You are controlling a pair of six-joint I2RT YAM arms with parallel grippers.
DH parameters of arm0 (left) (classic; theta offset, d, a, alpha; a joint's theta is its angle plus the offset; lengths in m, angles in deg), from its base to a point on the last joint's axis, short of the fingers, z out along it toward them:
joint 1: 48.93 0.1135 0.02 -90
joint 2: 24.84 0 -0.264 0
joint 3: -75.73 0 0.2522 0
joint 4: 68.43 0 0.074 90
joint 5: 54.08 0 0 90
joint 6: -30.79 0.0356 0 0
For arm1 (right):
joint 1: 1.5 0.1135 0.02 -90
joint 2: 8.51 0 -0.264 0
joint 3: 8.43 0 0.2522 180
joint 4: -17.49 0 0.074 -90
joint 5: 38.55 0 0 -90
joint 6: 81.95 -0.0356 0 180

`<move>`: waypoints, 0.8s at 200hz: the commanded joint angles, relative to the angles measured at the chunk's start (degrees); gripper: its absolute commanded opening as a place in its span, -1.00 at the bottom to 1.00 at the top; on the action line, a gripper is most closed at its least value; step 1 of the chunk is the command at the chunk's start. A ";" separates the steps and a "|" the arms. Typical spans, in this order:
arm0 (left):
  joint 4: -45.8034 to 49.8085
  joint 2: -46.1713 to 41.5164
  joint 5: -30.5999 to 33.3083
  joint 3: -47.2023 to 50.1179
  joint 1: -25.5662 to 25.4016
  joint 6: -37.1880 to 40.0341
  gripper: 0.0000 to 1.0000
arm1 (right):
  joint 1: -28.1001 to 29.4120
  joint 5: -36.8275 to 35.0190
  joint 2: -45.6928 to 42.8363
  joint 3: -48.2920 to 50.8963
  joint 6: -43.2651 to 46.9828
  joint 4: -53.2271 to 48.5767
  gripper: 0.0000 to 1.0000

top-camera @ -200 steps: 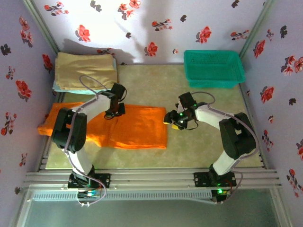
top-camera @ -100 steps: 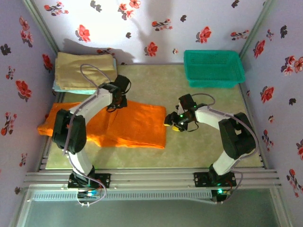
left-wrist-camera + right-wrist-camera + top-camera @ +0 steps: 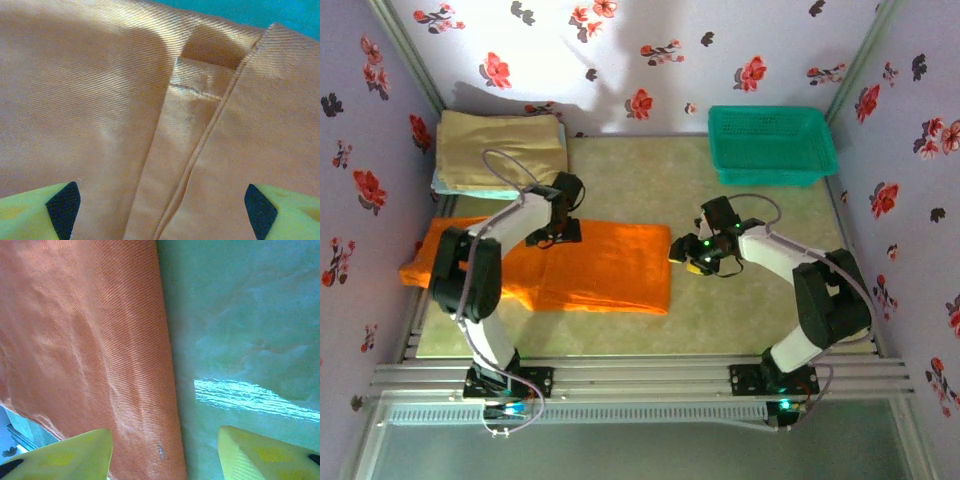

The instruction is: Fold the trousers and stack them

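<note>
The right gripper moves down toward the trousers next and closes on the trousers' end edge [image 3: 668, 274] [image 3: 174, 460]. That edge runs below it, between its open fingers.
The orange trousers [image 3: 600, 268] lie flat and partly folded across the left half of the table. My left gripper [image 3: 560, 228] hovers over their far edge, open. In the left wrist view its yellow fingertips [image 3: 30, 210] stand wide apart above the trousers [image 3: 100, 100], where a seam and an overlapping fold run down the middle. My right gripper [image 3: 682, 256] sits at the trousers' right end, open. In the right wrist view it [image 3: 165, 455] straddles the edge of the trousers [image 3: 90, 350], one finger over cloth and the other over bare table.
A tan folded cloth [image 3: 502, 148] rests on a light blue one [image 3: 438, 183] at the back left corner. A green mesh basket [image 3: 770, 145] stands at the back right. Flowered walls close in on three sides. Bare table [image 3: 760, 300] lies right of the trousers.
My left gripper rose a little and opened wide over the trousers' far edge. The right gripper has barely shifted at the right end.
</note>
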 commanded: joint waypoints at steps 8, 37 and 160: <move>-0.05 -7.97 -0.42 5.04 -0.13 -1.73 0.70 | -0.04 2.25 3.60 1.11 0.01 3.02 0.15; -1.57 -13.08 -1.53 9.66 0.30 -2.69 0.70 | 2.28 7.08 6.18 1.89 -2.99 9.53 0.14; -4.67 -21.05 -6.89 15.11 2.13 -3.92 0.71 | 1.75 2.72 2.73 5.14 -9.22 10.02 -1.00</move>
